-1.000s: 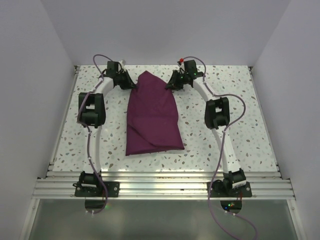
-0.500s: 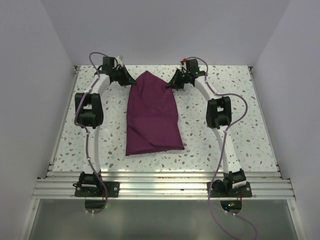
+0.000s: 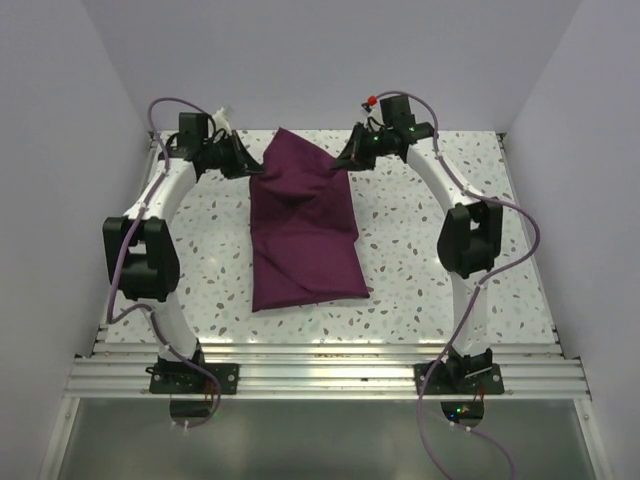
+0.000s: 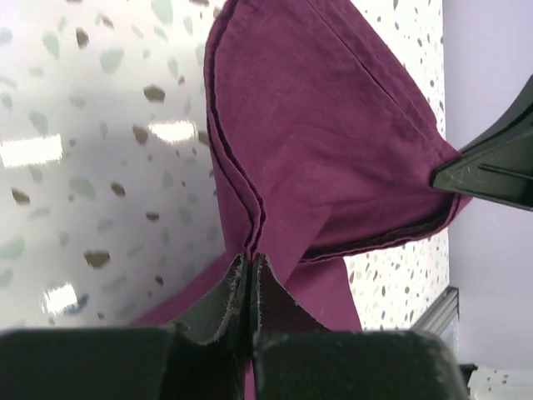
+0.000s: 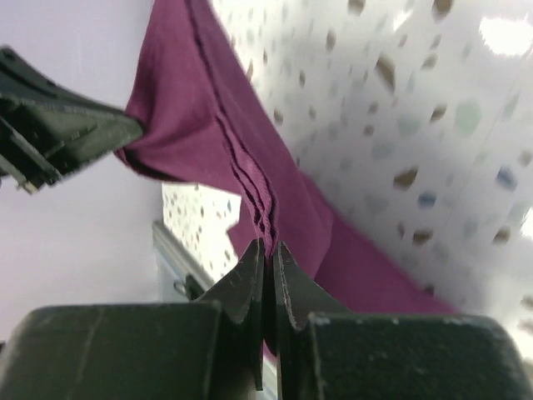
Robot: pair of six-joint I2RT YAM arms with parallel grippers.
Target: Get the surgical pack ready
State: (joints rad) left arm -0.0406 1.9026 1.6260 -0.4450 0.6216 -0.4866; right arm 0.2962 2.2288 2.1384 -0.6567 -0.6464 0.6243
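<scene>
Next I should bring my right gripper back and down to release the cloth's hem over the cloth's near end (image 3: 352, 283), since that end lies below and back from the gripper.
The surgical pack shows as a folded deep-maroon cloth (image 3: 303, 235) lying lengthwise on the speckled table, its far end lifted and stretched between both arms. My left gripper (image 3: 251, 169) is shut on the cloth's far left corner; in the left wrist view the layered hem (image 4: 241, 196) runs straight into the closed jaws of the left gripper (image 4: 251, 258). My right gripper (image 3: 345, 163) is shut on the far right corner, and the right wrist view shows the cloth (image 5: 208, 133) pinched at the tips of the right gripper (image 5: 268, 247). No tray, instruments or pads are visible.
White walls stand close at the back and on both sides of the table (image 3: 430, 290). An aluminium rail (image 3: 320, 372) runs along the near edge, carrying both arm bases. Purple cables loop beside each arm.
Both grippers have closed on the cloth's far corners and lifted them. The far end went from a narrow peak to a wider raised edge. Both elbows swung outward.
</scene>
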